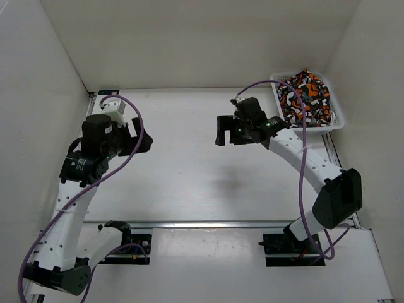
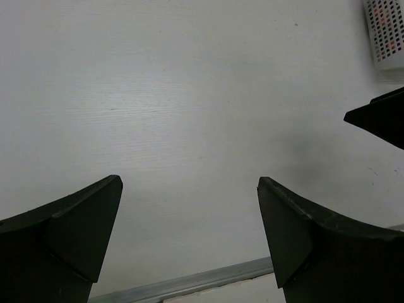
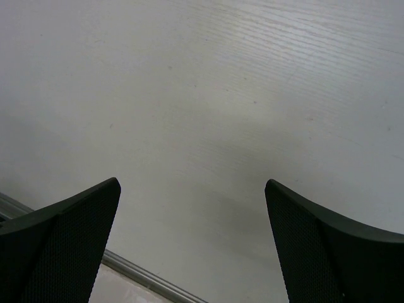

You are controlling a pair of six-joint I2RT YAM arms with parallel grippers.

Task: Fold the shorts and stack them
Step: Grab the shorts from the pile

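Observation:
I should swing my right gripper outward and to its right in the top view, down onto the middle of the shorts inside the basket's sides.
The shorts, printed in orange, black, grey and white blotches, lie bunched in a white mesh basket at the far right of the table. My right gripper hangs open and empty above the table's middle, left of the basket. My left gripper is open and empty over the left part of the table. In the left wrist view its fingers stand wide apart over bare table, and in the right wrist view the fingers do too. The shorts show through the basket's holes in the left wrist view.
A corner of the basket shows at the top right of the left wrist view, with the right gripper's dark tip below it. White walls enclose the table on three sides. A metal rail runs along the near edge.

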